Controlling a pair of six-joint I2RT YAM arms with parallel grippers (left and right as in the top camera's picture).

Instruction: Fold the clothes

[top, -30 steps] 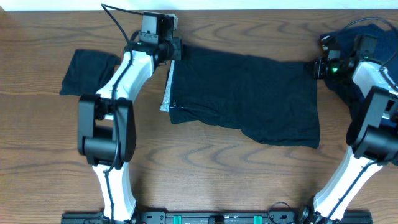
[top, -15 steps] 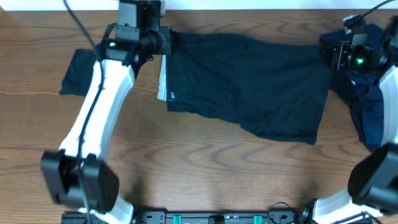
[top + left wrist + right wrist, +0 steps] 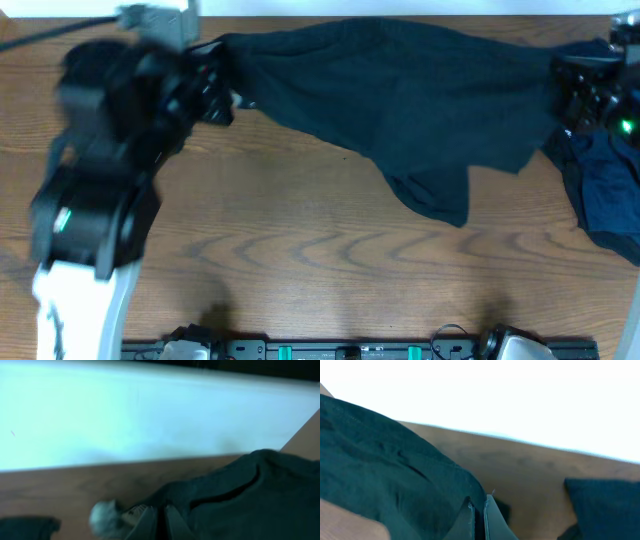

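I will next move my left gripper down onto the wood before the white far edge [image 3: 150,474] and release the cloth there, because the dark teal garment hangs lifted at both corners.
A large dark teal garment [image 3: 400,95] hangs stretched across the back of the table, lifted at both top corners, its lower part sagging to a point. My left gripper [image 3: 222,85] is shut on its left corner; the left wrist view shows the fingers [image 3: 150,525] closed on the cloth [image 3: 240,500], with a whitish strip bunched beside them. My right gripper [image 3: 570,95] is shut on its right corner, and the right wrist view shows the fingers [image 3: 492,520] pinching the dark teal fabric [image 3: 380,465]. A navy garment [image 3: 605,190] lies at the right edge.
The wooden table [image 3: 300,260] runs to a white far edge close behind both grippers. The navy cloth also shows at right in the right wrist view [image 3: 605,505]. A dark cloth patch [image 3: 25,527] lies at lower left in the left wrist view.
Both grippers have risen toward the overhead camera, lifting the dark teal garment off the table. It now hangs between them instead of lying flat. The left arm looms large and blurred.
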